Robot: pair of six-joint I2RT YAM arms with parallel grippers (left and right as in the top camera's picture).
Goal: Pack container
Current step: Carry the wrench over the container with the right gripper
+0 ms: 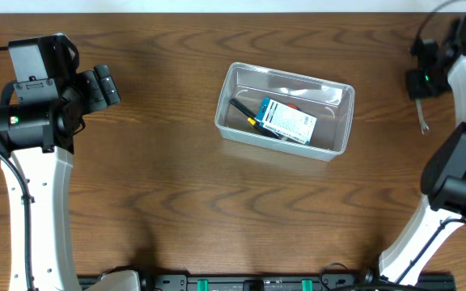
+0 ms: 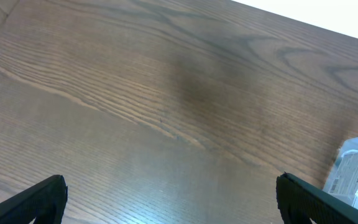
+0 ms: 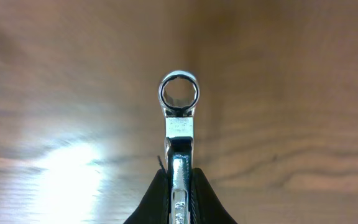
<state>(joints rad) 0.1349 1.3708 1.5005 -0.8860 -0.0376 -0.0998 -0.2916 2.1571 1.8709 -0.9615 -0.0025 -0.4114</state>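
My right gripper carries the wrench to the left in the overhead view to the packet (image 1: 288, 120) in the container next, then lowers the wrench and lets go.
The clear plastic container (image 1: 226, 87) sits mid-table. It holds a blue-and-white packet (image 1: 288, 120), a black tool with a yellow band (image 1: 243, 111) and a small red item (image 1: 292, 105). A corner of the container shows at the right edge of the left wrist view (image 2: 356, 168). My right gripper (image 3: 179, 180) is shut on a silver ring wrench (image 3: 179, 99), with the ring end sticking out past the fingertips. From overhead the wrench (image 1: 422, 120) is at the far right of the table, below the gripper (image 1: 420, 93). My left gripper (image 2: 169, 202) is wide open and empty above bare wood at the far left (image 1: 103, 85).
The dark wooden table (image 1: 160, 162) runs to a pale edge at the back. The left arm's white link stands along the left side, and the right arm's along the right side. A black rail runs along the front edge.
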